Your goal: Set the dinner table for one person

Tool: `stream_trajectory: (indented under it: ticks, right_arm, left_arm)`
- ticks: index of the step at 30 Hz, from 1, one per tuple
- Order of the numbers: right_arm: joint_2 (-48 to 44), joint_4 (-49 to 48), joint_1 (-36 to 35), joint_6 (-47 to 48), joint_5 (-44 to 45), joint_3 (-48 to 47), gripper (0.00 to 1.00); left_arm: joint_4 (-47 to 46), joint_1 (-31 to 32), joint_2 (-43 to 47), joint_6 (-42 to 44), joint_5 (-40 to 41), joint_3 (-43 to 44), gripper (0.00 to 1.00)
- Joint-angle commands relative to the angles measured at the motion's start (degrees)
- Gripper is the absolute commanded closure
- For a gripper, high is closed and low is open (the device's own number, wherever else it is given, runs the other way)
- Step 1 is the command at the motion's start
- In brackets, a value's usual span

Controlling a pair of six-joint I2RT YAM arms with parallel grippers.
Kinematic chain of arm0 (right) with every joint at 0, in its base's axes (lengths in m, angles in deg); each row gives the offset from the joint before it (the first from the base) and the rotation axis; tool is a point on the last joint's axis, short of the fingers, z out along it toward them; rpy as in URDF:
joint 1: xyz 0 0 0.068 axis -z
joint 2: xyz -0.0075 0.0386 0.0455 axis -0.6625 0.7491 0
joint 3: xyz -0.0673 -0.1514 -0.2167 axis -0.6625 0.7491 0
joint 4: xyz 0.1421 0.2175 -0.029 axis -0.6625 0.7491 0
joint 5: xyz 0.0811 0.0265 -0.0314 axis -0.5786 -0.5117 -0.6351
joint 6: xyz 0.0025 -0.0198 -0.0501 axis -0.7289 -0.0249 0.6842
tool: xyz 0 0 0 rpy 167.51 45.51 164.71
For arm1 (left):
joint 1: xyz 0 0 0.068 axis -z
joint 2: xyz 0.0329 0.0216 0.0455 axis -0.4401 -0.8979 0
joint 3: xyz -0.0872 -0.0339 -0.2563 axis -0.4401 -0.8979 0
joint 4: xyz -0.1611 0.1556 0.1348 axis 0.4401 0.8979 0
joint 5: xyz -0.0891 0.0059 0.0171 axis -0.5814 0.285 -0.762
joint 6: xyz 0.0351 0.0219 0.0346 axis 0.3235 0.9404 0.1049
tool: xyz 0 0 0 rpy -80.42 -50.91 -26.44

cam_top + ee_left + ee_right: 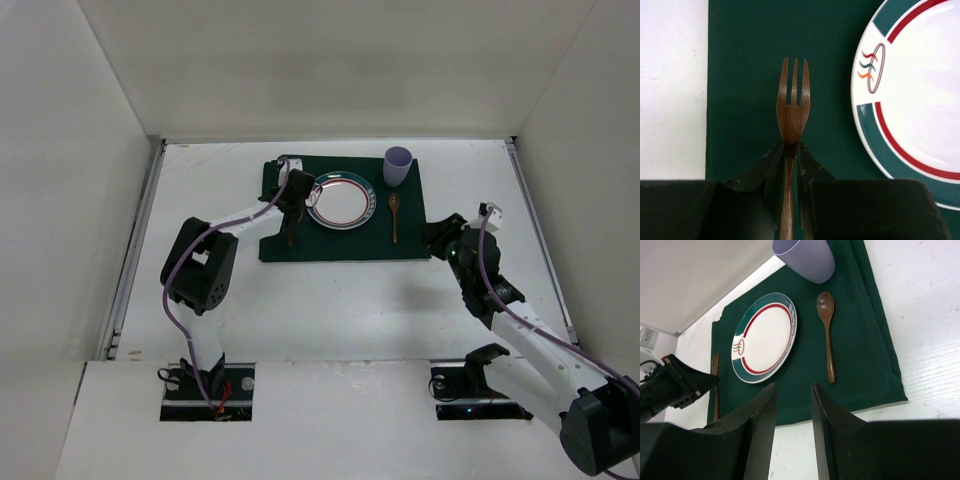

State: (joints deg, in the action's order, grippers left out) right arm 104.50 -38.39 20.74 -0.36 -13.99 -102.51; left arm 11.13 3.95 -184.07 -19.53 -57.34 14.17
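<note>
The left gripper lowers the fork onto the placemat (340, 243), slightly away from the plate (920, 100), next, as it hangs nearer the plate's rim than the placemat's edge.
On the white dinner table (350, 300) lies a dark green placemat (340, 243). On it are a white plate with a green and red rim (340, 200), a lilac cup (398, 166) at the far right corner and a wooden spoon (394, 215) right of the plate. My left gripper (291, 212) is shut on the neck of a wooden fork (793, 107), left of the plate (920, 100), low over the placemat (745, 75). My right gripper (792, 387) is open and empty, above the table just off the placemat's near right corner.
White walls enclose the table on three sides. In the right wrist view the cup (805, 257), spoon (828, 335), plate (765, 337) and fork (715, 385) lie ahead of the open fingers. Bare tabletop (670, 90) lies left of the placemat.
</note>
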Motion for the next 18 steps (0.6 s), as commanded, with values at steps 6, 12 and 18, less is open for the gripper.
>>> stream_trajectory:
  ticks: [6, 12, 18]
  right_arm:
    - [0.3, -3.8, -0.7, 0.8, -0.2, -2.5, 0.61]
    - [0.3, -3.8, -0.7, 0.8, -0.2, -2.5, 0.61]
    - [0.5, -3.9, -0.7, 0.8, -0.2, -2.5, 0.61]
  left_arm:
    - [-0.5, -0.8, -2.2, 2.4, -1.9, 4.4, 0.94]
    - [-0.5, -1.6, -3.2, 2.5, -1.9, 4.5, 0.94]
    - [-1.0, -2.0, -4.4, 2.9, -1.8, 4.5, 0.94]
